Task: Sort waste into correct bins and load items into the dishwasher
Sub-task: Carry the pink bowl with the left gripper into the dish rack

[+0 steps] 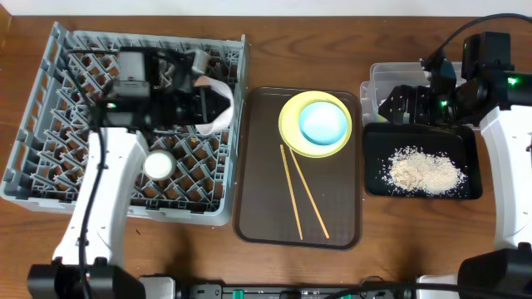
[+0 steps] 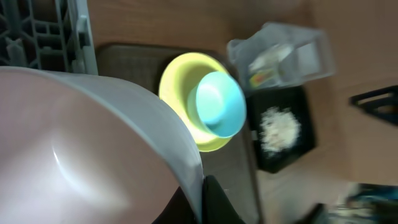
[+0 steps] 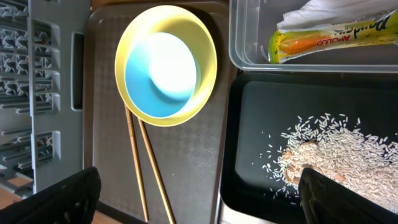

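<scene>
The white cup (image 1: 158, 164) is filling the nearer slots. I will bring my left gripper down to the left in the overhead view and let the bowl go onto the rack rows beyond the cup.
My left gripper (image 1: 198, 104) is shut on the rim of the white bowl (image 1: 223, 116) and holds it tilted over the right side of the grey dish rack (image 1: 50, 124). In the left wrist view the bowl (image 2: 74, 149) fills the left and a finger (image 2: 204, 196) pinches its rim. A small white cup (image 1: 158, 164) sits in the rack. The yellow plate (image 1: 291, 124) holds the light blue bowl (image 1: 322, 122). Two chopsticks (image 1: 301, 193) lie beside them. My right gripper (image 3: 205, 199) is open and empty above the black tray (image 3: 261, 106) of rice crumbs (image 3: 329, 158). The clear tub (image 3: 239, 37) holds the wrapper (image 3: 329, 38) and napkin (image 3: 336, 11).
The plate, blue bowl and chopsticks rest on a dark brown serving tray (image 1: 258, 199) between the rack and the bins. The clear tub (image 1: 384, 76) stands behind the black tray (image 1: 470, 158) at the right. Bare wooden table lies along the front edge.
</scene>
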`<state>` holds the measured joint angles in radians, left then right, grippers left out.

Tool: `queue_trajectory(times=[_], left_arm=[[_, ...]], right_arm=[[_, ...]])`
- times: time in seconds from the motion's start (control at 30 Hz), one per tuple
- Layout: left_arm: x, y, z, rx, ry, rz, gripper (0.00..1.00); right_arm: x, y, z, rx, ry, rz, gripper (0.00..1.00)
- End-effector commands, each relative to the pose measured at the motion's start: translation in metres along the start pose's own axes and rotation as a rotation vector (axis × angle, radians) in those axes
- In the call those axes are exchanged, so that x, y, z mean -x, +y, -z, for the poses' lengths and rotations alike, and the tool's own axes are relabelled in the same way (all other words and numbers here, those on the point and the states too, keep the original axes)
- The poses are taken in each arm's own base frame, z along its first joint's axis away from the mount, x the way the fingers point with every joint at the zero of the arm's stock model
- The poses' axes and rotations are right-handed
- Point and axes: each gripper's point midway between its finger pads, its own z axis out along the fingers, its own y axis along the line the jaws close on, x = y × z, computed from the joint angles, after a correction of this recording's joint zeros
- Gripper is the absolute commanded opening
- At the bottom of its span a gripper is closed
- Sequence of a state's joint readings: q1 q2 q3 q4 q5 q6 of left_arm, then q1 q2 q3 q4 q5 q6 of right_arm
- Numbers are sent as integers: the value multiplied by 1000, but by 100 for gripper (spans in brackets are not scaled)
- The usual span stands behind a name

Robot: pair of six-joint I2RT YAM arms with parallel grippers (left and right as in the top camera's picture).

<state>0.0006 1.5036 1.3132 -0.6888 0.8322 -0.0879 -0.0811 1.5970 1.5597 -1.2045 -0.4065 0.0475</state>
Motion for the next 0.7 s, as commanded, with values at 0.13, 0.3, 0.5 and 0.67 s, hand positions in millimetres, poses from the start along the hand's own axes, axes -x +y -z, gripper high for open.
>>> queue_trajectory(times=[0.13,0.3,0.5,0.67], left_arm=[[23,17,20,-278,-49,99,8],[36,52,28,-319,-102,152,7],[37,92,22,-319,-113,235,8],[39,101,21,-441,-125,254,8]], right_arm=[[3,2,4,1,-13,6,99],[3,2,4,1,-13,5,99],[3,2,4,1,-10,4,99],[2,2,4,1,-9,4,99]])
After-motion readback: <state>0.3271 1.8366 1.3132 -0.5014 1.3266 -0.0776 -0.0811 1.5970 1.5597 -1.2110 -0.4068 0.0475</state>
